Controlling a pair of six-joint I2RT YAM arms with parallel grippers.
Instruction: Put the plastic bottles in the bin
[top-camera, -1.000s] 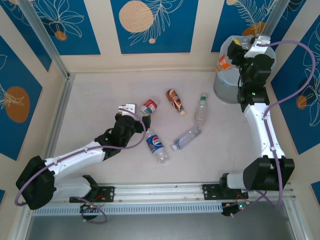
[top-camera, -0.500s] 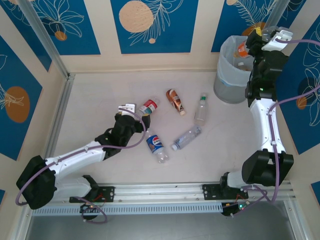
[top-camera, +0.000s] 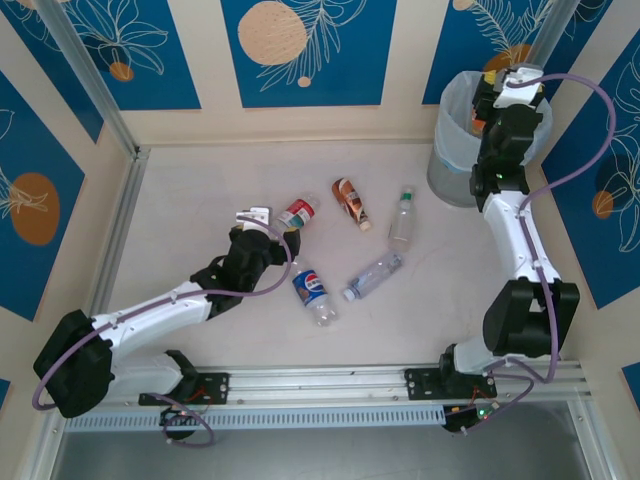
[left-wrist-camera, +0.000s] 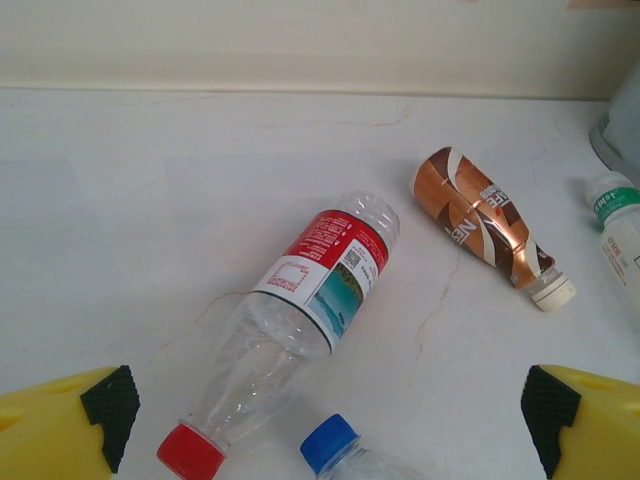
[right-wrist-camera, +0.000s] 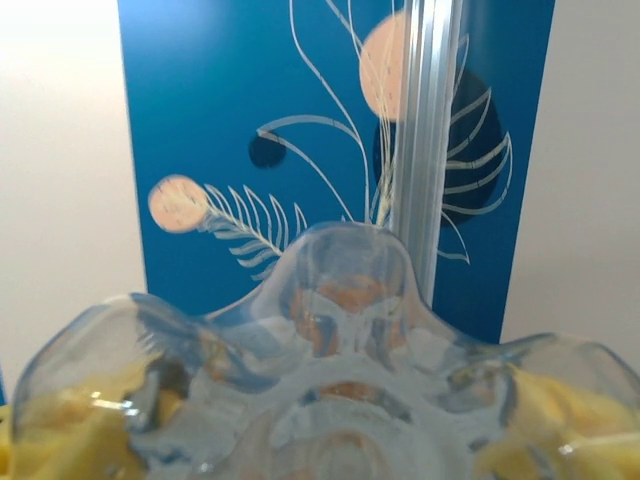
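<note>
The clear bottle needs to go down into the opening of the lined bin, so my right gripper should tilt downward, lower it there and then release it.
My right gripper (top-camera: 492, 92) hangs above the bin (top-camera: 452, 160), a grey basket lined with a pale bag, at the back right. It is shut on a clear plastic bottle (right-wrist-camera: 340, 330) with orange showing through it; in the right wrist view the gripper (right-wrist-camera: 320, 450) has the bottle's base between its yellow fingers (right-wrist-camera: 70, 440). My left gripper (top-camera: 262, 216) is open, low over the table beside a red-labelled bottle (top-camera: 297, 213) (left-wrist-camera: 315, 285). In the left wrist view the gripper (left-wrist-camera: 325, 425) has a red cap (left-wrist-camera: 190, 452) and a blue cap (left-wrist-camera: 328, 442) between its fingers (left-wrist-camera: 60, 430).
More bottles lie mid-table: a brown one (top-camera: 350, 202) (left-wrist-camera: 478, 218), a green-capped clear one (top-camera: 403, 218) (left-wrist-camera: 622, 222), a Pepsi one (top-camera: 313, 290) and a plain clear one (top-camera: 372, 275). Blue patterned walls enclose the table; a metal post (right-wrist-camera: 425, 140) stands behind the bin.
The right arm has swung with its bottle up and to the right of the bin, then back over the bin's rim. The left arm and the bottles on the table have stayed still.
</note>
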